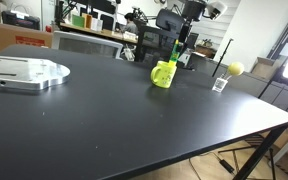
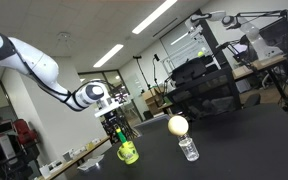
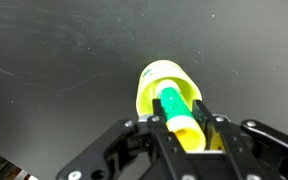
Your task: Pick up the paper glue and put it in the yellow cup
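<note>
The paper glue already points inside with its lower end, so my gripper should next lower it slightly more over the yellow cup's opening (image 1: 166, 65) (image 3: 167, 85) to let it go.
The yellow cup (image 1: 163, 74) is a bright yellow-green mug standing on the black table (image 1: 104, 120); it also shows in an exterior view (image 2: 128, 152) and in the wrist view (image 3: 162, 82). My gripper (image 1: 178, 50) hangs right above the cup's mouth, also seen in an exterior view (image 2: 118, 132). In the wrist view the gripper (image 3: 183, 122) is shut on the paper glue (image 3: 176, 108), a slim green stick with a yellow end, which points down into the cup's opening.
A yellow-green ball (image 1: 235, 68) rests on a small clear item (image 1: 220, 84) near the table's far edge; both show in an exterior view (image 2: 178, 125). A grey metal plate (image 1: 22, 72) lies on the table. Chairs and desks stand behind.
</note>
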Robot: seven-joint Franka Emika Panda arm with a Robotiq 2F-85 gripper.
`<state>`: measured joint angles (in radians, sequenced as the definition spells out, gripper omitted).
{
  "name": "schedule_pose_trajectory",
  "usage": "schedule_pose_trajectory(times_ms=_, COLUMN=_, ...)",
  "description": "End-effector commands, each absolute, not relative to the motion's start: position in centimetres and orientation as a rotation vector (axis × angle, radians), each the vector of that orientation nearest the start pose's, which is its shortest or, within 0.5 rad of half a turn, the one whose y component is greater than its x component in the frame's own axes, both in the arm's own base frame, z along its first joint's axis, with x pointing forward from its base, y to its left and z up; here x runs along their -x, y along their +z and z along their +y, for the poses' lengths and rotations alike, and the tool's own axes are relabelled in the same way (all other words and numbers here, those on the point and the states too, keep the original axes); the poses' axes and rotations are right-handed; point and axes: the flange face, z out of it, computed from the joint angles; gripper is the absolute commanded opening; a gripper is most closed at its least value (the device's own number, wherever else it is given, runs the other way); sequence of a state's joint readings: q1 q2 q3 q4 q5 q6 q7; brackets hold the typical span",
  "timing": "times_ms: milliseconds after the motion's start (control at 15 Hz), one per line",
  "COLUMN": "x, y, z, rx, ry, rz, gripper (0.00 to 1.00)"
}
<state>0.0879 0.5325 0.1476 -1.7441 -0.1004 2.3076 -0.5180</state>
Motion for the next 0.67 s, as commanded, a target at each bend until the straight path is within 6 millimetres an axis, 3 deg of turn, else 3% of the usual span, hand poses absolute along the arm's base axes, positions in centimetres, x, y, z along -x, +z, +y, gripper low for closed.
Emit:
schedule_pose_trajectory(times_ms=0, x=-66.1, y=26.8, z=14.6, rx=2.904, ry=-0.096, rz=-1.238, gripper=0.09)
schedule_pose_trajectory(times_ms=600, x=-66.8, y=22.9, z=13.6, rx=2.848, ry=-0.009, rz=-1.289, gripper=0.09)
